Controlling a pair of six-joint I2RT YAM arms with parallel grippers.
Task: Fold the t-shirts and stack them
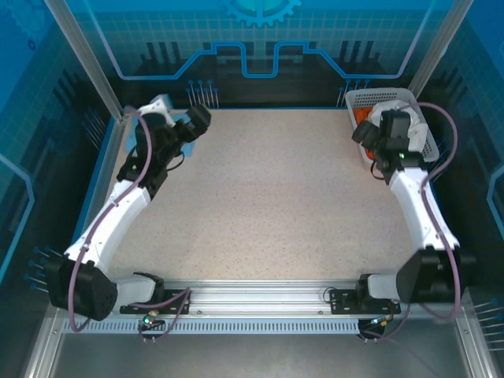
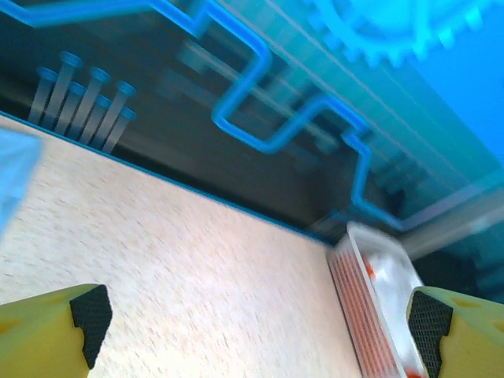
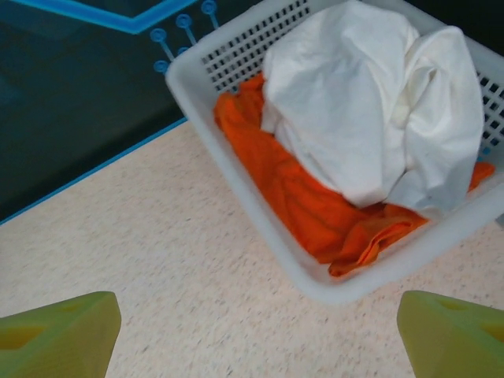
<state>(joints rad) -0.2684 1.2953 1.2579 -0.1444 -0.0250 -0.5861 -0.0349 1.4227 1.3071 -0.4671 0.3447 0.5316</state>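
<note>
The crumpled white t-shirt lies on top of the orange cloth. My right gripper should next move outward over the basket and down to close on the t-shirt.
A crumpled white t-shirt lies in the white lattice basket on top of an orange cloth; the same basket stands at the table's far right corner. My right gripper hovers open at the basket, and from above it covers part of the basket's left wall and of the cloths inside. A light blue t-shirt lies at the far left corner, partly hidden under my left arm. My left gripper is open with nothing between its fingers, just right of that shirt.
The speckled beige table spreads wide between the two arms. A blue-edged back wall runs along the far side. The metal rail with both arm bases closes the near edge.
</note>
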